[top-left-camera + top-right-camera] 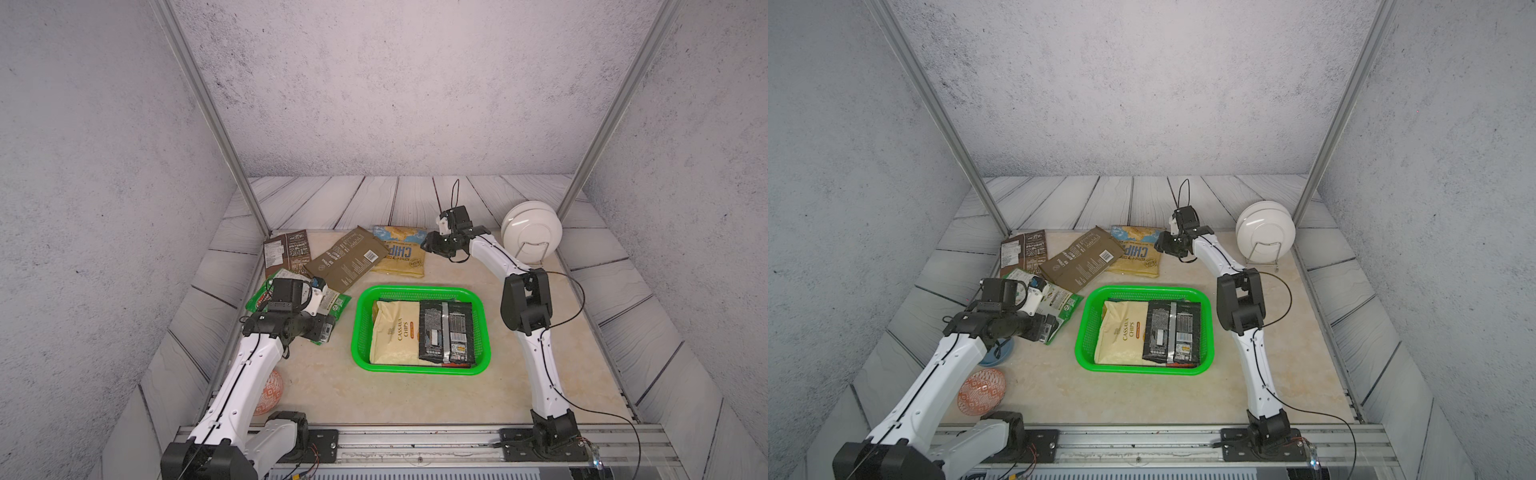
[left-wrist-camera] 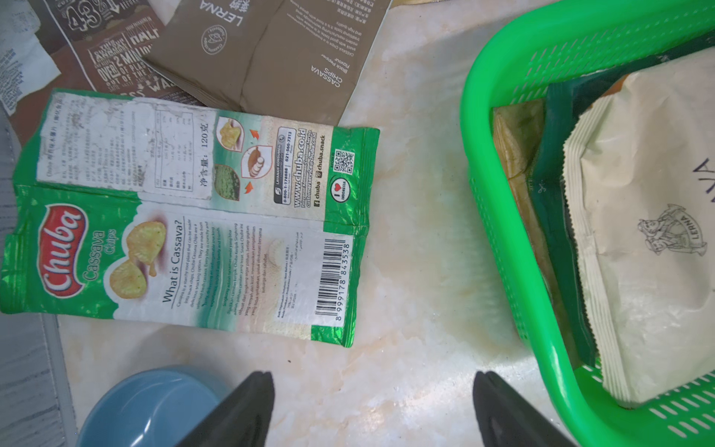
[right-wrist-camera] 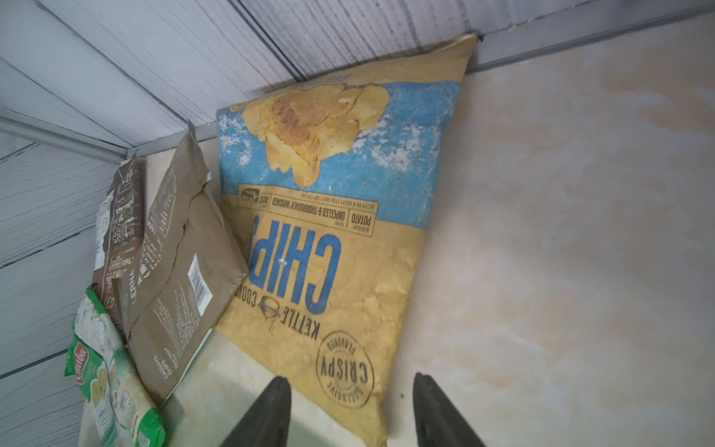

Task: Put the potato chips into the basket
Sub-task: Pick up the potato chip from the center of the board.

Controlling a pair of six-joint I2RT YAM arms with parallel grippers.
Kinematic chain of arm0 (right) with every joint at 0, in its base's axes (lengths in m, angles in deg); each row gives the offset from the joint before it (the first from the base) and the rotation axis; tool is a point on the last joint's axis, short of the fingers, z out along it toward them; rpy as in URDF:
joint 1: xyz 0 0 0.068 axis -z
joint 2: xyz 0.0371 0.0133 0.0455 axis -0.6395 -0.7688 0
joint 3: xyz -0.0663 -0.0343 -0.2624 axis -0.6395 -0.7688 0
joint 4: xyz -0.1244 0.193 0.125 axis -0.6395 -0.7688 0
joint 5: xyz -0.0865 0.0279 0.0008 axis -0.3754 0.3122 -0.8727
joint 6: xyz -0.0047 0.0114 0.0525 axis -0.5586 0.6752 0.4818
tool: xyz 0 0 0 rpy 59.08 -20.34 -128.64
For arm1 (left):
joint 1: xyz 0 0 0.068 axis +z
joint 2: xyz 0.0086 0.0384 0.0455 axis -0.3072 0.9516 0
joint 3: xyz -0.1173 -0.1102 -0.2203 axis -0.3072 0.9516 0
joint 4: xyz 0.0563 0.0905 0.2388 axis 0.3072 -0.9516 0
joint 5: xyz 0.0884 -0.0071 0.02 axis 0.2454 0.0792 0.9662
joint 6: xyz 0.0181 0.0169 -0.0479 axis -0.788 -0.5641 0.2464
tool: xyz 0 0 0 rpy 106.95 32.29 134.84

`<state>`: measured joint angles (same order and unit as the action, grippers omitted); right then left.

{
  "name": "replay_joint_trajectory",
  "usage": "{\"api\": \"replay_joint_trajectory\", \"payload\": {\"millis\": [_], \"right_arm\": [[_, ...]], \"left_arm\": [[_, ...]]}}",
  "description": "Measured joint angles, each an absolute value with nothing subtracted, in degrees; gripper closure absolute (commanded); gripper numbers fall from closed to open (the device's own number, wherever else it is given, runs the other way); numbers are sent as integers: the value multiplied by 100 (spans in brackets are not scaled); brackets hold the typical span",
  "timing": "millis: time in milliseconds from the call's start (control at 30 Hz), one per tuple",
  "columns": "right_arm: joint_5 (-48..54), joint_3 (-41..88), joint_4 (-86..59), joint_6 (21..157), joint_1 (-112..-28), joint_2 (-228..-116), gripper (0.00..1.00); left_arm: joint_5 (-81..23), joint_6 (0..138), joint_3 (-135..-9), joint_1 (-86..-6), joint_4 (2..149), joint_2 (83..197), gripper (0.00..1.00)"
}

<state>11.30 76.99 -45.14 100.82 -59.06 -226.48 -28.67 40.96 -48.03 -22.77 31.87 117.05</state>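
Observation:
I should lower my right gripper next onto the edge of the yellow-blue bag that faces the plates, because that edge is below my open fingertips and the olive bag point(image 1: 347, 259) overlaps the opposite edge.
The green basket point(image 1: 419, 288) point(image 2: 503, 193) holds a cream bag point(image 1: 395, 332), a black bag point(image 1: 445, 332) and a dark green bag point(image 2: 557, 193) underneath. On the table behind it lie a yellow-blue bag point(image 1: 401, 253) point(image 3: 329, 251), an olive bag point(image 1: 347, 259) point(image 2: 271, 50) and a brown bag point(image 1: 286, 251). A light green bag point(image 2: 185, 216) lies left of the basket, partly under my left wrist. My left gripper point(image 2: 373, 377) hangs open over bare table between that bag and the basket. My right gripper point(image 3: 352, 381) is open above the yellow-blue bag's near corner, holding nothing.
White plates in a wire rack point(image 1: 532, 232) stand at the back right. A blue bowl point(image 2: 151, 406) sits beside my left gripper, and an orange-red patterned round object point(image 1: 982, 390) lies near the left arm's base. Slanted wall panels close in the table on three sides.

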Motion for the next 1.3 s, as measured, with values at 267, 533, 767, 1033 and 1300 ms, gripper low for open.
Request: {"api": "replay_joint_trajectory", "payload": {"millis": [267,533,767,1033,1300], "right_arm": [[1255,8643,-4660,10287,-5906,-23606,44],[1257,8765,-4612,10589,-5908,-23778,44],[1473,8903,-4236,11015,-5908,-24003,45],[1543,8916,-4013,11354,-5908,-24038,77],[1626,8564,-3432,11561,-5906,-24012,100]], "left_arm": [[-2900,4093,-4803,-2277,3187,11768,13],[-2905,4096,-4803,-2277,3187,11768,13],[-2905,4093,-4803,-2277,3187,11766,13],[-2922,4093,-4803,-2277,3187,11751,13],[-2924,4093,-4803,-2277,3187,11733,13]]}}
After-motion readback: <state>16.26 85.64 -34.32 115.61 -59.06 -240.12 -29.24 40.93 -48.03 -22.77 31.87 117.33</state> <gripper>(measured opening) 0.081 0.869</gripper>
